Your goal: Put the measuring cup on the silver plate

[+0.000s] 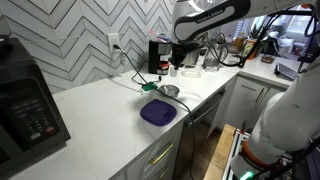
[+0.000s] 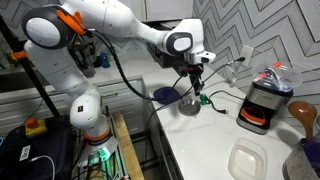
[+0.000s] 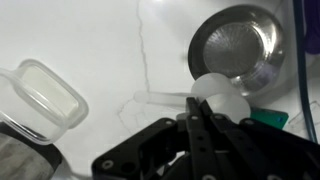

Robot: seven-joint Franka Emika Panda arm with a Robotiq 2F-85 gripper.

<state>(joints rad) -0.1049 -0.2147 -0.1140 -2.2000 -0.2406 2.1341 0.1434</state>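
I need to lower my gripper and shift the measuring cup over the plate's empty middle (image 1: pixel 170 90) (image 3: pixel 236 48) next, since the cup overlaps only the silver plate's rim.
In the wrist view my gripper (image 3: pixel 197 112) is shut on the measuring cup (image 3: pixel 222 97), a small whitish cup whose clear handle sticks out to the left. The silver plate (image 3: pixel 240 45) lies on the white counter just beyond the cup, empty. In both exterior views the gripper (image 1: pixel 172 68) (image 2: pixel 196 85) hangs a little above the counter, close to the silver plate (image 1: pixel 168 91) (image 2: pixel 190 105). The cup is small but can be made out under the gripper's fingers in the first of those views.
A larger purple plate (image 1: pixel 158 113) (image 2: pixel 167 95) lies beside the silver one. A small green object (image 1: pixel 148 87) (image 3: pixel 270 118) sits next to the silver plate. A clear plastic container (image 3: pixel 45 95) (image 2: pixel 247 160) lies on the counter. A coffee machine (image 2: pixel 262 100) and a cable stand near the wall.
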